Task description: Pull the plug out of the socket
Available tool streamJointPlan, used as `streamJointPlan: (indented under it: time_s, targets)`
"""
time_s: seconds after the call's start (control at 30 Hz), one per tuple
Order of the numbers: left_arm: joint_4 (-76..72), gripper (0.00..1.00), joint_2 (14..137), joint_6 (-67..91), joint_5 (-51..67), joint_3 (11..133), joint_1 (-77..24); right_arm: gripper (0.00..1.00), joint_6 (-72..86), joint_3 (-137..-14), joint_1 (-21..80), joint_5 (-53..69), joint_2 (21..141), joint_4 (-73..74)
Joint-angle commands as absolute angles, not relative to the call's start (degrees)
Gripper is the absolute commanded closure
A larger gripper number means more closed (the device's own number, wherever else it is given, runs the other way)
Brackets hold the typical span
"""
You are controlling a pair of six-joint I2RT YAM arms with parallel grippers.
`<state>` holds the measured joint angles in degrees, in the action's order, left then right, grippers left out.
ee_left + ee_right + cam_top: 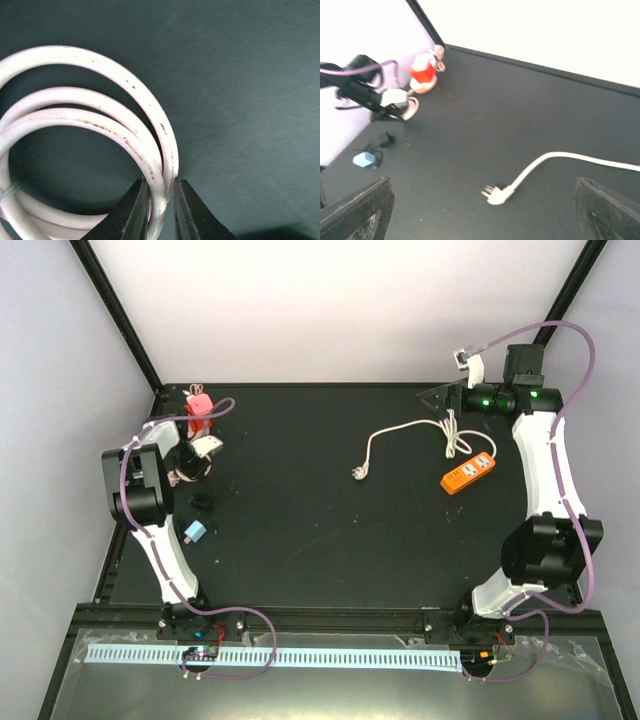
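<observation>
My left gripper goes back and to the right in the top view next and releases the coiled cable (100, 65) on the near middle tabletop, as that part lies empty.
An orange power strip (468, 473) lies on the black table at the right. Its white cord (405, 430) ends in a white plug (358, 473) that lies free on the table; the plug also shows in the right wrist view (495, 194). My left gripper (160, 200) is at the far left (195, 458), shut on a strand of a white coiled cable (100, 65). My right gripper (442, 397) hovers behind the strip, open and empty, its fingers (355, 210) wide apart.
A red and pink object (199, 405) stands at the back left corner. A small black piece (202, 500) and a light blue adapter (195, 531) lie near the left arm. A black frame edges the table.
</observation>
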<state>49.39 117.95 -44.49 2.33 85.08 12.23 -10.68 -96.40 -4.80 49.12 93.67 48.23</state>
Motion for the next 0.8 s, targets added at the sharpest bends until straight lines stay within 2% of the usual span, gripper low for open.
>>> streamJointPlan:
  time_s: [0.0,0.17,0.77]
  targets:
    - [49.16,0.86,115.85,-44.42,1.97,81.96,7.54,0.0,-1.02,-93.72,-2.47,55.24,87.14,39.75]
    - [49.86,0.92,115.43,-42.6,2.62,82.62,3.0,0.0,5.96,-92.06,0.26,56.4,82.79,34.13]
    - [53.52,0.93,115.88,-36.73,3.24,86.15,-15.24,0.0,26.49,-92.2,7.86,60.87,75.69,22.01]
